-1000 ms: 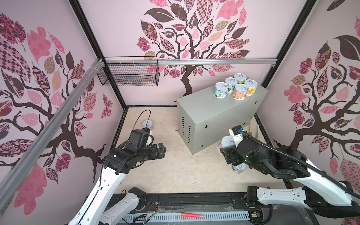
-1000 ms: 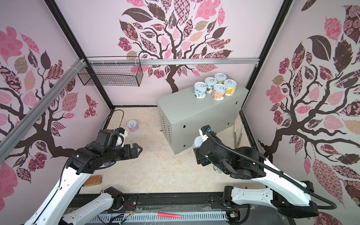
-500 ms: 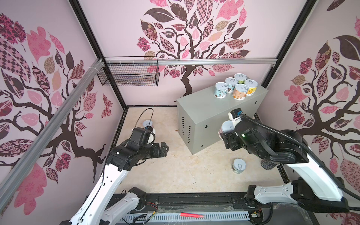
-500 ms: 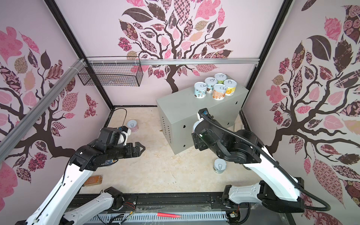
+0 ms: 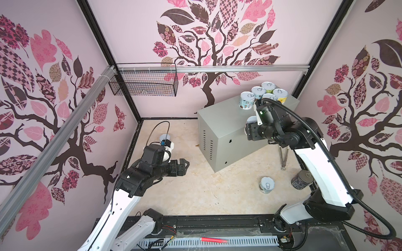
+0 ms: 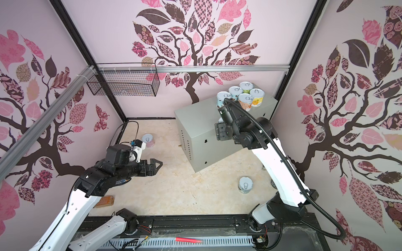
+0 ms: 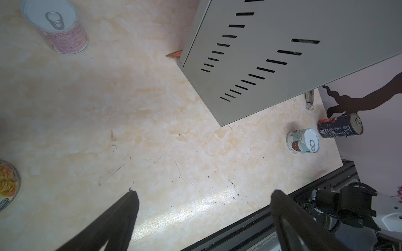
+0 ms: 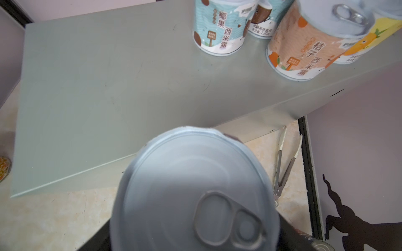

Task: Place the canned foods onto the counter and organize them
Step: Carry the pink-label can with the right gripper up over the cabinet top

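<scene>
The robot's right gripper should next move outward onto a bare patch (image 5: pixel 251 112) (image 8: pixel 245 74) beside the orange can on the counter and release the short can there.
The counter (image 5: pixel 226 128) is a light-grey metal box at the back right, with several short cans (image 5: pixel 261 93) grouped at its far corner. My right gripper (image 5: pixel 250 128) hangs just in front of the counter's front edge, shut on a short can whose pale pull-tab lid (image 8: pixel 193 191) fills the right wrist view. My left gripper (image 5: pixel 185 166) is open and empty over the floor, its fingers wide apart. Standing on the floor are a pink can (image 5: pixel 164 138), a teal-and-white can (image 5: pixel 266 184) and a dark taller can (image 5: pixel 301 179). Another can (image 7: pixel 6 184) shows at the left wrist view's edge.
Metal tongs (image 5: pixel 283 155) lie on the floor between the counter and the right wall. A black wire basket (image 5: pixel 143 82) hangs at the back left. An amber object (image 6: pixel 105 201) lies under my left arm. A red pen (image 5: pixel 214 240) rests on the front rail.
My right gripper has risen a little beside the counter and moved back to its front edge, carrying the can. My left gripper has shifted slightly right.
</scene>
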Tool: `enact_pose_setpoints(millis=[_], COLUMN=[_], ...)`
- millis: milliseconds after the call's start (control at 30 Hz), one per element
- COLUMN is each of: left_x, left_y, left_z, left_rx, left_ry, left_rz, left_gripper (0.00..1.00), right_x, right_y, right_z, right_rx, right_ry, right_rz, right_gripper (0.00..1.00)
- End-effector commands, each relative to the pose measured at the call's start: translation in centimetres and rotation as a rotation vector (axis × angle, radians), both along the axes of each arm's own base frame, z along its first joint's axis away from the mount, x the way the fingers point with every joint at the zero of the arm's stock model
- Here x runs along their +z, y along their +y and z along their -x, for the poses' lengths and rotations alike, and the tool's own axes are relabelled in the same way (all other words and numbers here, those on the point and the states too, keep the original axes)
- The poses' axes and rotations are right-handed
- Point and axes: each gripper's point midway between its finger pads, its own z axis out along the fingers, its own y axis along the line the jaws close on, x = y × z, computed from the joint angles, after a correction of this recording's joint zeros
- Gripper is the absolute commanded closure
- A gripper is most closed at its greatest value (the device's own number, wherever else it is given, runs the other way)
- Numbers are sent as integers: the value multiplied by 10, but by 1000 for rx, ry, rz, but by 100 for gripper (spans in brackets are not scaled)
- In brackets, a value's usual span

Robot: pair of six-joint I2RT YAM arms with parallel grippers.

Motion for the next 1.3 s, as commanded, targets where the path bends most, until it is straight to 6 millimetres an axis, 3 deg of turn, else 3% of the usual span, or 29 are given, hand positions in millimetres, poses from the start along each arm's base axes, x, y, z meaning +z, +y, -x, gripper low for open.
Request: enact_pose_setpoints(millis=[0, 167, 433, 600, 800, 1267], left_x=[-2, -9, -20, -29, -48, -55], left_y=[-2, -6, -16, -17, -23, -18], left_z=[-5, -8, -25, -35, -33, -32], left_rx=[2, 5, 13, 18, 2, 12], left_ry=[-42, -47, -19, -1, 21, 25], left_rz=[11, 38, 54, 21, 49, 27], left_gripper=[2, 2, 2, 2, 2, 2], right_x=[20, 28, 24, 26, 19, 13], right_y=[-6, -22, -43, -45, -41, -41], right_z=[-19, -44, -85, -104, -122, -136], right_rx=[-26, -93, -177, -194, -193, -195], right_ry=[-60, -86, -91, -112, -106, -102], right_rz=[-39, -58, -59, -62, -56, -58], right_gripper=[43, 43, 44, 44, 44, 37])
